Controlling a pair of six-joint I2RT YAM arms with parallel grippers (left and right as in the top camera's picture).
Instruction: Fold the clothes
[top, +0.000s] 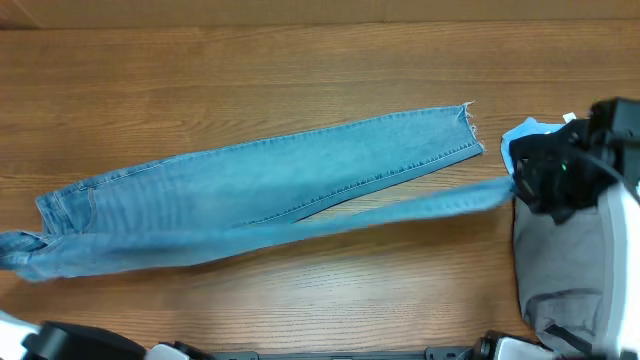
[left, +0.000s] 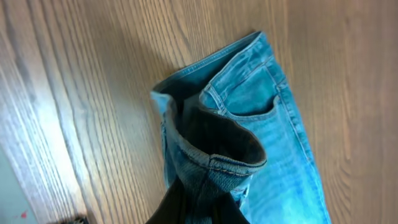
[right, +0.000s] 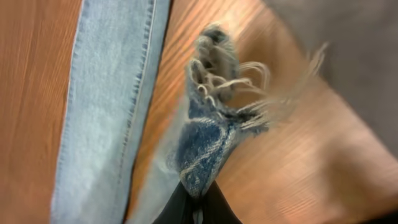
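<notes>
The far leg lies flat, so my right gripper will next carry the near leg outward and down onto the far leg's frayed hem (top: 468, 125).
The light blue jeans (top: 250, 190) lie stretched across the wooden table, waist at the left, legs running right. My left gripper (left: 202, 208) is shut on the waistband (left: 214, 165); its arm shows at the bottom left of the overhead view (top: 70, 343). My right gripper (right: 198, 208) is shut on the frayed hem (right: 208, 140) of the near leg and holds it off the table at the right (top: 520, 185). The far leg's frayed hem (top: 468, 125) lies flat on the table.
Grey trousers (top: 560, 260) lie at the right edge under my right arm. A pale turquoise cloth (top: 527, 131) with a black garment over it lies just behind them. The wooden table (top: 300, 70) stretches behind the jeans.
</notes>
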